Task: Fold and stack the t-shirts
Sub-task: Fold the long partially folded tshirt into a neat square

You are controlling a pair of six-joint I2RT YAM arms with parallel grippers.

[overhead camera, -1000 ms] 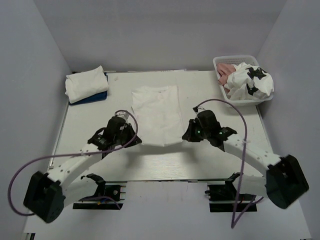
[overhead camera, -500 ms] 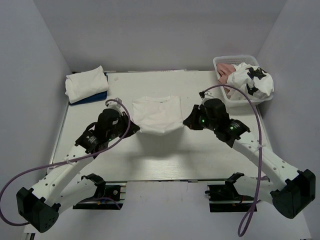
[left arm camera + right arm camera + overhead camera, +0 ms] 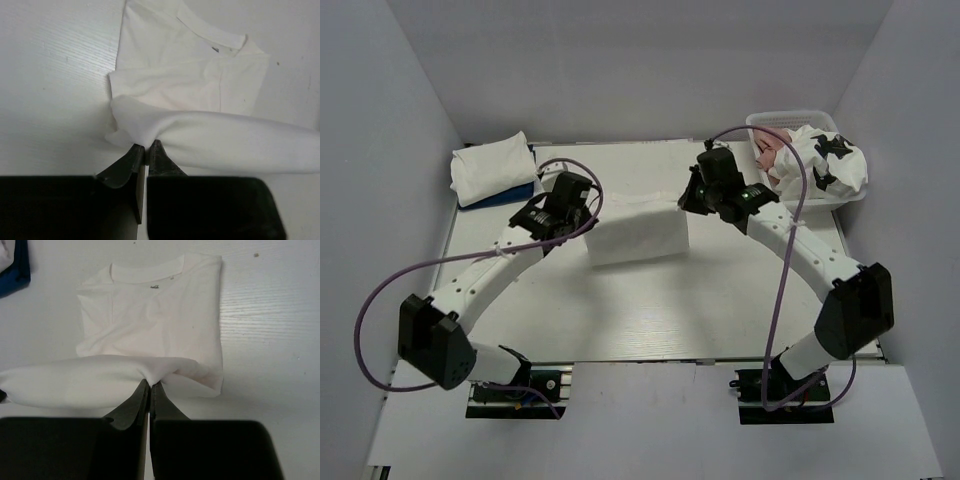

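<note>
I will carry the held hem outward and down with my left gripper next, onto the t-shirt's shoulder beside the collar, because the t-shirt's collar end still lies uncovered beyond the hem.
A white t-shirt lies in the middle of the table, its near hem lifted and carried over toward its collar. My left gripper is shut on the hem's left corner; in the left wrist view the cloth bunches at the gripper. My right gripper is shut on the hem's right corner; in the right wrist view the shirt lies collar-up beyond the gripper. A folded white tee lies on a folded blue one at the back left. A white tee with black patches and a pink one fill the basket.
A white lattice basket stands at the back right corner of the table. Grey walls close in the back and sides. Purple cables loop off both arms over the table.
Both grippers have carried the white t-shirt's near hem away from me toward the collar, doubling the shirt over. The shirt now looks about half as long.
</note>
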